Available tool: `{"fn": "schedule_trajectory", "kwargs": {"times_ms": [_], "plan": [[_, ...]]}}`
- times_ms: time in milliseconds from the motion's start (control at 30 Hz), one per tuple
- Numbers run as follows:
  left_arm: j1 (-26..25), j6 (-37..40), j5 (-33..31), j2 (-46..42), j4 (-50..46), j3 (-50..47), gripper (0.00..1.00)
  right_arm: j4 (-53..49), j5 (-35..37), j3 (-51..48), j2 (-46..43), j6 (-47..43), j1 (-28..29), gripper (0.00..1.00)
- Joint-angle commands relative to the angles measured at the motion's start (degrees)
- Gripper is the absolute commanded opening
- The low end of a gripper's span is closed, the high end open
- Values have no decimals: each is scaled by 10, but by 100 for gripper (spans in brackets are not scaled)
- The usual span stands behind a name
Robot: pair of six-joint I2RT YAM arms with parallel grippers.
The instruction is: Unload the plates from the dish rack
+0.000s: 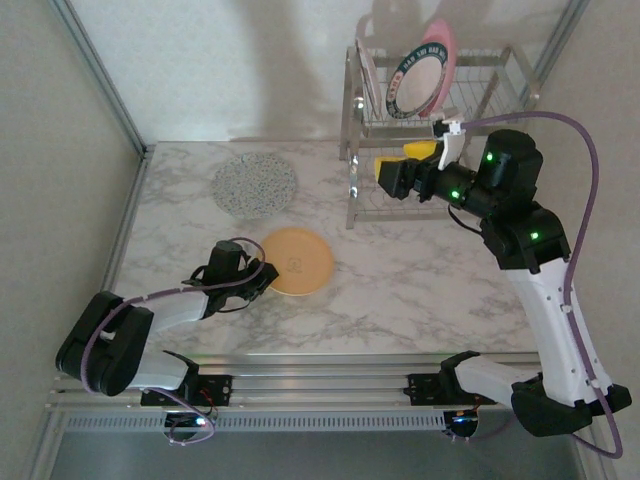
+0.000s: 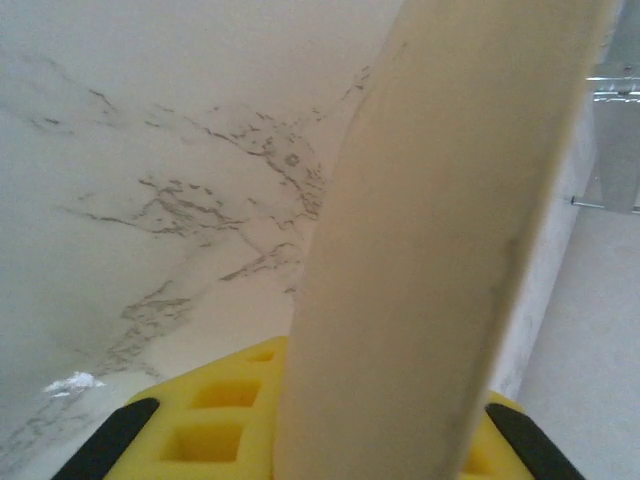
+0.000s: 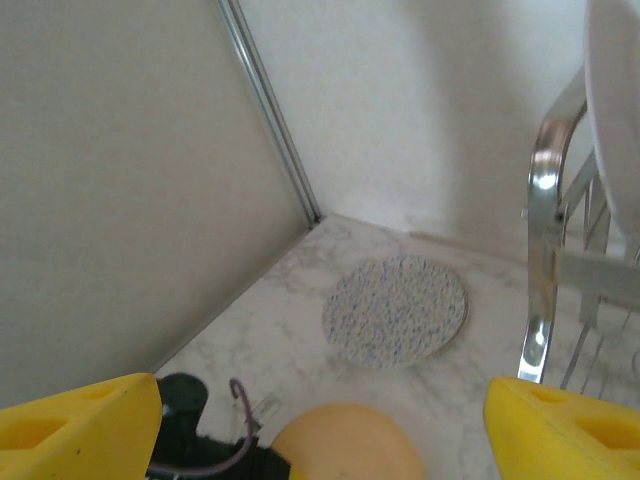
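Note:
The tan-orange plate's rim should be released next, after I lower my left gripper slightly and then open it.
A tan-orange plate [image 1: 296, 260] lies on the marble table, and my left gripper [image 1: 262, 275] is shut on its near-left rim. In the left wrist view that rim [image 2: 450, 250] runs up between the yellow pads [image 2: 215, 420]. A grey-speckled plate [image 1: 256, 185] lies flat further back. The chrome dish rack [image 1: 352, 150] stands at the back right, with a teal-rimmed white plate [image 1: 417, 82] and a pink plate [image 1: 443, 50] upright in its upper basket. My right gripper [image 1: 403, 160] hovers open in front of the rack, holding nothing. The right wrist view has the speckled plate [image 3: 395, 308], the tan plate [image 3: 350, 440] and a rack leg [image 3: 545, 260].
Grey walls with a metal corner post [image 1: 100, 75] close the table's left side and back. Bare marble [image 1: 420, 280] stretches between the tan-orange plate and the right arm. An aluminium rail [image 1: 320, 385] runs along the near edge.

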Motion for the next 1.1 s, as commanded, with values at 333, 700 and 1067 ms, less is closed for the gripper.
{"fn": "schedule_trajectory", "kwargs": {"times_ms": [333, 700, 1067], "plan": [[9, 56, 8, 44, 5, 20, 0, -216, 76, 40, -9, 35, 5, 85], [10, 79, 3, 80, -23, 42, 4, -204, 92, 25, -15, 33, 5, 86], [10, 108, -24, 76, -102, 69, 33, -198, 94, 30, -8, 27, 5, 87]]}}
